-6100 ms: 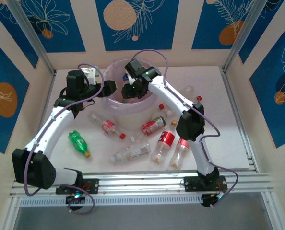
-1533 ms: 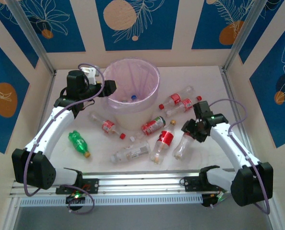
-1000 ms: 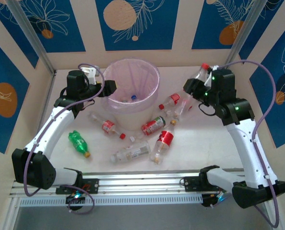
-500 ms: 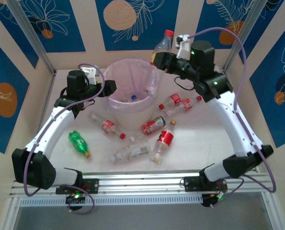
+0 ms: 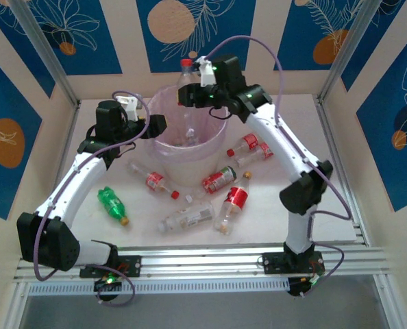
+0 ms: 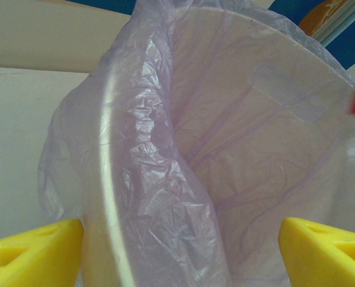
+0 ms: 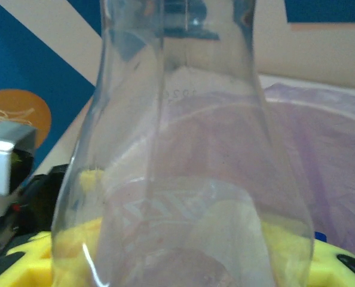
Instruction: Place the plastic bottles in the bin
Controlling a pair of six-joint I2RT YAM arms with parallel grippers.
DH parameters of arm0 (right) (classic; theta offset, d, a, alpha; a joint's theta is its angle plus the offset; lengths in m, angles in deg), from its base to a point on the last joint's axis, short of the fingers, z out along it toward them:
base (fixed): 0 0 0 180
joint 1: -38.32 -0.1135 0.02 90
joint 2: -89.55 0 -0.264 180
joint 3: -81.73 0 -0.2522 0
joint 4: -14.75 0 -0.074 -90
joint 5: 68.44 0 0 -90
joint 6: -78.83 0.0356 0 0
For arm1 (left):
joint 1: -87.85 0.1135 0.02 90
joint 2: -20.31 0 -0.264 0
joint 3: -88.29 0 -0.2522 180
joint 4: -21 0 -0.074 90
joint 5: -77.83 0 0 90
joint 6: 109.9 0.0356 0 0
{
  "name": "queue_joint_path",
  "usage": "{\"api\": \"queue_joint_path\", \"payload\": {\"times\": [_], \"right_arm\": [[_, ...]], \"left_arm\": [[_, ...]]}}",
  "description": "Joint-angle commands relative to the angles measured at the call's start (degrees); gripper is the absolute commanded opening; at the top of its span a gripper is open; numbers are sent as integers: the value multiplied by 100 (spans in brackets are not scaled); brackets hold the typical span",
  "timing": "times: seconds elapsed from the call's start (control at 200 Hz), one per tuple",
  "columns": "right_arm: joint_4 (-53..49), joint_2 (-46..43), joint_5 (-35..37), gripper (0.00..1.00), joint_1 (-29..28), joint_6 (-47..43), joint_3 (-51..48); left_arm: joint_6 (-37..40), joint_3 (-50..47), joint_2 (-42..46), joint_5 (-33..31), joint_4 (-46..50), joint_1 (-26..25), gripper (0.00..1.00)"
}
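The clear bottle [image 5: 186, 79] will go into the bin's bagged opening [image 5: 198, 129] next. My right gripper is already over the bag, so it will tilt, go down and release the bottle there.
The bin [image 5: 221, 122], a white pail lined with a lilac bag, stands at the back middle. My right gripper [image 5: 194, 94] is shut on a clear red-capped bottle [image 5: 186, 79], held upright over the bin's opening. In the right wrist view this bottle [image 7: 177, 149] stands between the yellow fingers [image 7: 28, 257], with the bag [image 7: 327, 137] behind. My left gripper [image 5: 159, 126] is open at the bin's left rim. Its fingers [image 6: 34, 245] stand either side of the bagged rim [image 6: 115, 179]. Several bottles lie in front of the bin, among them a green one [image 5: 112, 203] and a pale-labelled one [image 5: 188, 218].
Red-labelled bottles lie at the centre [image 5: 219, 179], beside it [image 5: 234, 199], left of it [image 5: 151, 179] and right of the bin [image 5: 251, 145]. Patterned walls and metal posts close in the table. A metal rail [image 5: 203, 260] runs along the near edge.
My right arm has swung left from the back right, carrying the red-capped bottle to a spot over the bin. The left arm and the bottles on the table have not moved.
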Motion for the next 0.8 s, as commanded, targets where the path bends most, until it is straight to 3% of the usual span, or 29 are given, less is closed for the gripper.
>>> {"api": "queue_joint_path", "payload": {"times": [0.0,0.13,0.795], "right_arm": [[-1021,529,-118,23,-161,-690,866],[-1497,956,52,23,-290,-933,1255],[-1510,1584,379,23,-323,-1627,673]], "left_arm": [[407,-225,-110,-137,748,-132,84],[425,-214,-85,-150,759,-143,83],[444,-211,-78,-198,778,-145,84]]}}
